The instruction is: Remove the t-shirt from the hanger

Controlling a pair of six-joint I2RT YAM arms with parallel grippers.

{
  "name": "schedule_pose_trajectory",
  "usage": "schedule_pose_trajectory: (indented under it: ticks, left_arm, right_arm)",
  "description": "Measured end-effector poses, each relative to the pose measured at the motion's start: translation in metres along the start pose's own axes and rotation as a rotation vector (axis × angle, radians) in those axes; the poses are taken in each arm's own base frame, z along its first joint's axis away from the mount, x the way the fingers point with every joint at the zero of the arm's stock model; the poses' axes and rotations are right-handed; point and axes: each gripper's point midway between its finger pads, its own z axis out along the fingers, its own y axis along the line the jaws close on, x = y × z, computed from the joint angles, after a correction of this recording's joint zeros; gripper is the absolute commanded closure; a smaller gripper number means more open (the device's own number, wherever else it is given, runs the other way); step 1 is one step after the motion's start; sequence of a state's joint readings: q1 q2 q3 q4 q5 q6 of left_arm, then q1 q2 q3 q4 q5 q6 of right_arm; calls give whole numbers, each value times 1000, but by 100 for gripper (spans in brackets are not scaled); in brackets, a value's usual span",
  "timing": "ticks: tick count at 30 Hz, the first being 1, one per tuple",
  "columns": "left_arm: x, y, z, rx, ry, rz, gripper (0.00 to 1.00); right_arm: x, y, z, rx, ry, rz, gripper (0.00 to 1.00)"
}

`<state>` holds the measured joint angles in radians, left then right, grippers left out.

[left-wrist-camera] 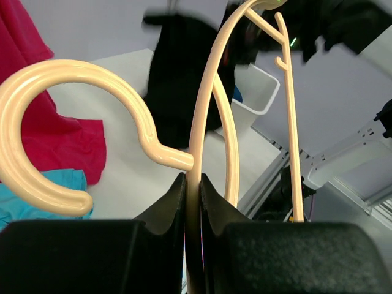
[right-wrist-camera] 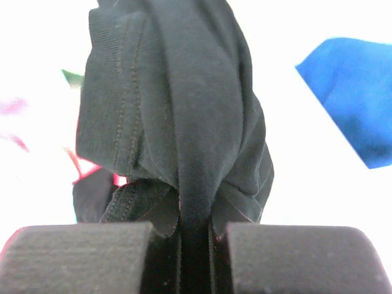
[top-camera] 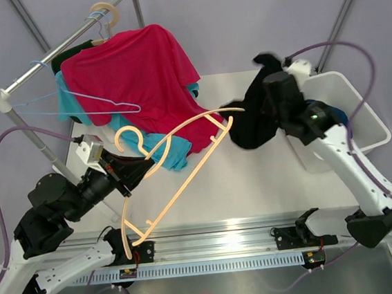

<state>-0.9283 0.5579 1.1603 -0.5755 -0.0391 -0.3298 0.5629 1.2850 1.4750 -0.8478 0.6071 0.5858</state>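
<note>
My right gripper holds the fold, and the black t-shirt (top-camera: 254, 117) hangs clear of the bare hanger. It will next swing over the white bin's opening (top-camera: 345, 105), go down and let go of the fold.
A cream plastic hanger (top-camera: 183, 155) hangs in the air over the table, bare, its hook near my left gripper (top-camera: 130, 173). My left gripper (left-wrist-camera: 193, 184) is shut on the hanger (left-wrist-camera: 202, 110) just beside the hook's base. A black t-shirt (top-camera: 254, 117) hangs bunched from my right gripper (top-camera: 273, 84), off the hanger's far end and next to the white bin. In the right wrist view my right gripper (right-wrist-camera: 195, 229) is shut on a fold of the black t-shirt (right-wrist-camera: 177, 98).
A white bin (top-camera: 359, 114) with a blue garment stands at the right. A clothes rack (top-camera: 48, 57) at the back left carries a red shirt (top-camera: 137, 73), a teal one, a wire hanger and another cream hanger. A rail runs along the near edge.
</note>
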Motion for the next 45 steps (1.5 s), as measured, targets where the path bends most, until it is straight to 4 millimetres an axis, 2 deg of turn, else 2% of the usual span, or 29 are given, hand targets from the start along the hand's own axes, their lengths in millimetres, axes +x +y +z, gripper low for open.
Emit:
schedule_pose_trajectory:
  ticks: [1,4,7,8,10,12,14,17,24,27,32,37,38,40,42,44,45]
  left_arm:
    - [4,-1,1,11,13,0,100]
    - [15,-5,1,43,43,1,100]
    - [24,-10,-5,84,56,5,100]
    - [25,-11,-9,99,54,6,100]
    - [25,-15,-18,129,40,7,100]
    - [24,-18,-26,148,25,10,100]
    - [23,-19,-31,159,11,17,100]
    - [26,-19,-32,167,14,24,100]
    - [48,-22,-29,206,82,23,100]
    - [53,-21,-28,209,94,35,100]
    - [65,-16,-24,198,121,52,100]
    - [71,-13,-22,192,134,64,100]
    - [71,-12,-22,187,132,67,100]
    - [70,-9,-22,175,125,75,97]
    - [68,-6,-22,157,116,85,95]
    - [68,-2,-21,140,111,95,95]
    - [68,-1,-21,133,111,100,100]
  right_arm:
    - [-33,-8,-12,1,-78,33,100]
    - [-110,-26,-47,19,-255,95,100]
    - [-168,-46,-70,84,-392,119,100]
    - [-183,-54,-74,122,-431,118,100]
    - [-201,-69,-76,196,-482,111,100]
    - [-209,-87,-67,281,-506,94,100]
    - [-205,-104,-50,359,-501,76,100]
    - [-188,-129,-16,456,-457,51,100]
    - [-124,-194,80,665,-280,23,100]
    - [-93,-206,111,711,-209,40,100]
    - [-37,-218,138,753,-102,145,98]
    - [3,-224,157,739,-9,288,96]
    - [10,-222,161,727,5,313,93]
    - [24,-218,165,707,37,352,66]
    - [30,-214,167,691,55,387,32]
    - [33,-211,168,674,73,404,29]
    - [33,-208,167,656,84,407,26]
